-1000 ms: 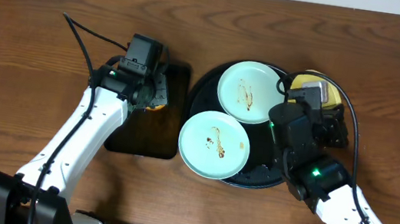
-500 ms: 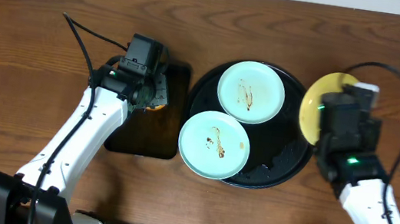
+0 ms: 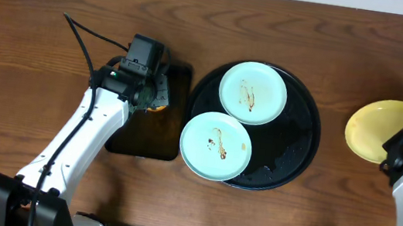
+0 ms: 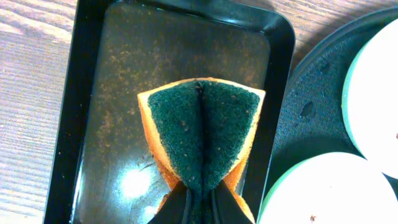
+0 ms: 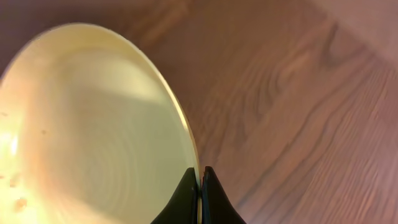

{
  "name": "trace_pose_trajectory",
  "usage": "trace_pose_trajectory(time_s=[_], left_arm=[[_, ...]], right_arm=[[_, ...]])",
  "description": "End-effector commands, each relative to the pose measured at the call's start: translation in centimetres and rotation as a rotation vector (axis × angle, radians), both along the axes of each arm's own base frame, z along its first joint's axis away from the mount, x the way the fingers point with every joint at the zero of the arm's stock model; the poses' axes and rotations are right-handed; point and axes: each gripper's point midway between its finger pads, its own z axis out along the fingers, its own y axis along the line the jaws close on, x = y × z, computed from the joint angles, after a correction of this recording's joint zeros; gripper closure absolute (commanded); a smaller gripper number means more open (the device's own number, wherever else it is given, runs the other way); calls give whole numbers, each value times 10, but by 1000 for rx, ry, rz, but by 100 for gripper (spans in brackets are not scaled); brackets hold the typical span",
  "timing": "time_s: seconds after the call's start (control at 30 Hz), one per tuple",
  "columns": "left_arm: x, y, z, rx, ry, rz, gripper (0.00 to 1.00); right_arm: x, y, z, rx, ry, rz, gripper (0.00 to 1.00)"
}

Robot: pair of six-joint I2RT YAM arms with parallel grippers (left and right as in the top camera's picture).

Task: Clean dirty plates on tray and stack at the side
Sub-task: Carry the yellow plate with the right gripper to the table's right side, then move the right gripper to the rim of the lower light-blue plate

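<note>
My right gripper will next move down to set the pale yellow plate (image 3: 375,128) there and open, since bare wood is free beneath the plate, clear of the round tray.
Two pale mint-blue plates with brown smears lie on the large round black tray (image 3: 297,153): one at the back (image 3: 252,93), one at the front left (image 3: 216,145), overhanging the rim. My right gripper (image 5: 200,180) is shut on the rim of the pale yellow plate (image 3: 375,128) and holds it right of the tray, over the wood; the plate also shows in the right wrist view (image 5: 93,130). My left gripper (image 4: 199,196) is shut on a green and orange sponge (image 4: 202,127) over the small rectangular black tray (image 4: 99,81).
The rectangular tray (image 3: 170,144) lies just left of the round tray. Bare wooden table (image 3: 23,105) lies to the left, right and back. My left arm's cable (image 3: 87,32) runs across the back left.
My right gripper has carried the yellow plate from the round tray's right edge out to the right, over the table. The left arm and sponge have not moved.
</note>
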Motion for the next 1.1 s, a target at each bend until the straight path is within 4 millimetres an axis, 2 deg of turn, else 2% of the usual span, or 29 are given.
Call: trace_pose_trajectory(time_s=[0.0, 0.13, 0.23, 0.27, 0.33, 0.4, 0.47, 0.57, 0.63, 0.67, 0.73, 0.8, 0.9, 1.07], left_arm=[[-2, 3, 1, 11, -4, -8, 92], [-2, 3, 1, 11, -3, -9, 92], [-2, 3, 1, 11, -3, -9, 92], [-2, 3, 1, 11, -4, -9, 92], [-2, 3, 1, 11, -4, -9, 92], [-2, 3, 1, 11, -4, -8, 92], [-2, 3, 1, 11, -4, -8, 92], [-2, 3, 1, 11, -3, -9, 92], [-2, 3, 1, 11, -4, -9, 92], [-2, 3, 1, 11, -4, -9, 92], [-2, 3, 1, 11, -4, -9, 92], [-2, 3, 1, 11, -4, -9, 92], [-2, 3, 1, 11, -4, -9, 92], [-2, 2, 1, 5, -2, -12, 92]], right_arm=[[9, -7, -25, 112, -34, -51, 99], [25, -22, -42, 115, -61, -65, 99], [38, -21, -47, 138, -96, -41, 97], [42, -19, -47, 152, -108, -28, 90], [47, -14, -46, 176, -132, -4, 68], [55, -5, -42, 205, -151, 61, 60], [62, 7, -37, 244, -175, 135, 59], [74, 42, -26, 353, -225, 301, 57], [78, 76, -19, 469, -255, 422, 57], [77, 107, -15, 581, -270, 514, 57], [71, 143, -16, 707, -249, 599, 56], [59, 172, -24, 786, -176, 642, 56], [42, 209, -36, 809, -54, 761, 55], [17, 251, -60, 791, 139, 857, 56]])
